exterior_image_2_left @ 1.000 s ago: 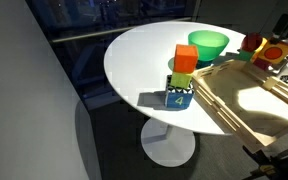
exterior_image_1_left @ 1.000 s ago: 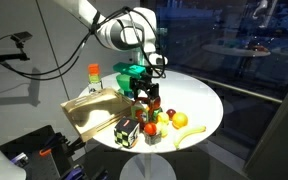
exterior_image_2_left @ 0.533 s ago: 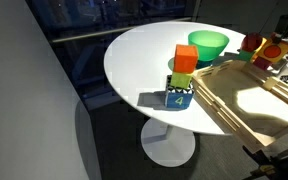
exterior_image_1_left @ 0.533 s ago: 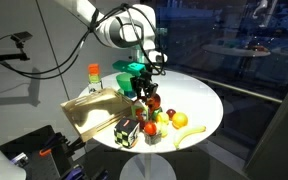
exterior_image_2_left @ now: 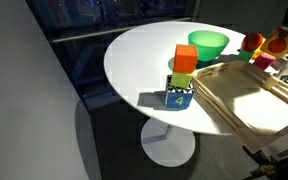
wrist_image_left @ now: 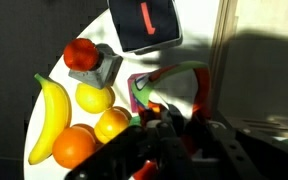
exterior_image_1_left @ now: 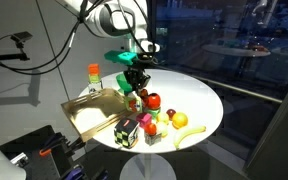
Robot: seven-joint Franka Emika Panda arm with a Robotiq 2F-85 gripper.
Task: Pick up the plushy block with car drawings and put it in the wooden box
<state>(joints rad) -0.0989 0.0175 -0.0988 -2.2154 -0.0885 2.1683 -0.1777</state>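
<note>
The robot's gripper will next carry the plushy block to the right in the wrist view, over the wooden box, because the block is still hanging beside the wooden box's rim.
The plushy block with car drawings (wrist_image_left: 170, 84) is pale with green and red pictures and sits between my fingers in the wrist view. My gripper (wrist_image_left: 180, 114) is shut on it. In an exterior view the gripper (exterior_image_1_left: 136, 82) hangs above the round white table (exterior_image_1_left: 199, 95), just right of the wooden box (exterior_image_1_left: 89, 112), and the block is off the table. The wooden box (exterior_image_2_left: 246, 100) is a shallow light tray, and it also shows as a shaded surface (wrist_image_left: 262, 90) at the right of the wrist view.
Below the gripper lie a banana (wrist_image_left: 48, 112), a lemon (wrist_image_left: 94, 97), two oranges (wrist_image_left: 76, 146), a grey cube with a red fruit on it (wrist_image_left: 90, 62) and a dark cube (wrist_image_left: 144, 22). A green bowl (exterior_image_2_left: 209, 43) and stacked orange and blue blocks (exterior_image_2_left: 183, 75) stand near the box.
The gripper went from open to shut on the plushy block. It then rose with the block, away from the fruit on the table.
</note>
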